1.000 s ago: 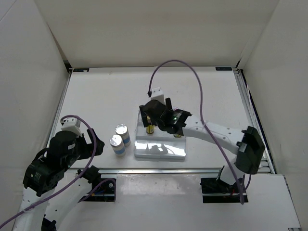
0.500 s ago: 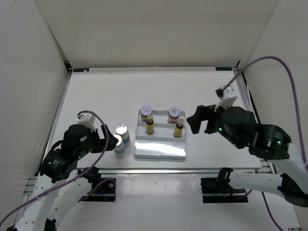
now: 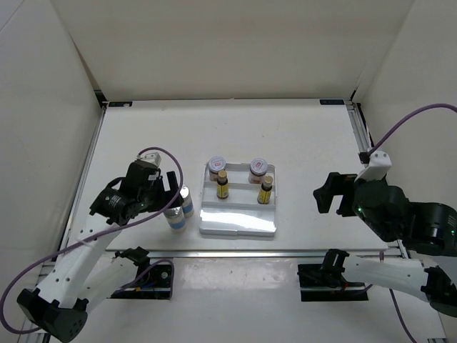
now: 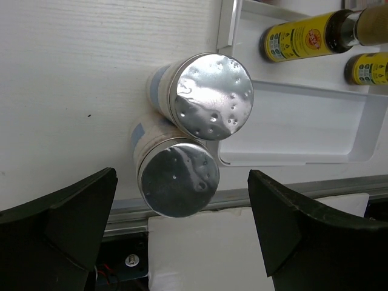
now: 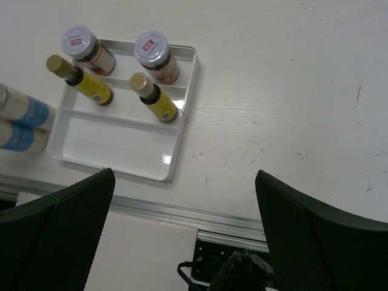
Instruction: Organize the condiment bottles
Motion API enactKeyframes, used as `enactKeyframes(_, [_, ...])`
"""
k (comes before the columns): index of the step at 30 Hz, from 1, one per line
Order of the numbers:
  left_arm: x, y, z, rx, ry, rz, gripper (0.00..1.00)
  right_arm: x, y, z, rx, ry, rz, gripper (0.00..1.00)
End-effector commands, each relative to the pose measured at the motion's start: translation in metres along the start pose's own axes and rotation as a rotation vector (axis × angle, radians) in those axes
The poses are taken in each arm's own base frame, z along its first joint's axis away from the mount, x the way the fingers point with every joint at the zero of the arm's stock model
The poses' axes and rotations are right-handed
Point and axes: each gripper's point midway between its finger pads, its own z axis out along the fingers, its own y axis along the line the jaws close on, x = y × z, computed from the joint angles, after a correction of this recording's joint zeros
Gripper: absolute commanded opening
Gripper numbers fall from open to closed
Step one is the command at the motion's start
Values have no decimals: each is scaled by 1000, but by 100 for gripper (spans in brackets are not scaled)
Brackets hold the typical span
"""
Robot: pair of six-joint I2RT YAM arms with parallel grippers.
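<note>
The nearer cylinder's silver top [image 3: 173,213] [image 4: 179,178] already lines up between my open fingers, so next I will lower my left gripper onto it, shifting slightly toward the tray.
Two squat brownish jars [image 3: 217,167] [image 3: 258,168] stand in the back row of the white tray [image 3: 235,223]. Two slim yellow bottles [image 3: 222,185] [image 3: 265,191] stand in its middle row. Two silver-topped cylinders [image 4: 209,97] [image 4: 176,179] stand together on the table just left of the tray. My left gripper [image 3: 170,191] is open above them, its fingers [image 4: 60,230] either side of the nearer one, not touching. My right gripper [image 3: 327,197] is open and empty, raised right of the tray. The right wrist view shows the jars [image 5: 88,48] [image 5: 156,56] and the yellow bottles [image 5: 85,82] [image 5: 154,97].
The tray's front row [image 5: 115,145] holds nothing. A metal rail [image 3: 285,251] runs along the table's near edge. White walls enclose the table on three sides. The cylinders show at the left edge of the right wrist view [image 5: 24,112].
My right arm has drawn back from over the tray to the right and risen. My left arm has moved forward and right until its open gripper is over the two cylinders.
</note>
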Motion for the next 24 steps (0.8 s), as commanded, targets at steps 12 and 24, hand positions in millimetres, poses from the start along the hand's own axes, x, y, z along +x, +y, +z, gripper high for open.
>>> enactKeyframes(12, [-2, 1, 4, -28, 7, -20, 100, 30, -60, -4, 207, 25, -58, 99])
enactKeyframes(24, [23, -9, 2, -82, 65, 63, 100, 29, -55, 2, 236, 44, -91, 99])
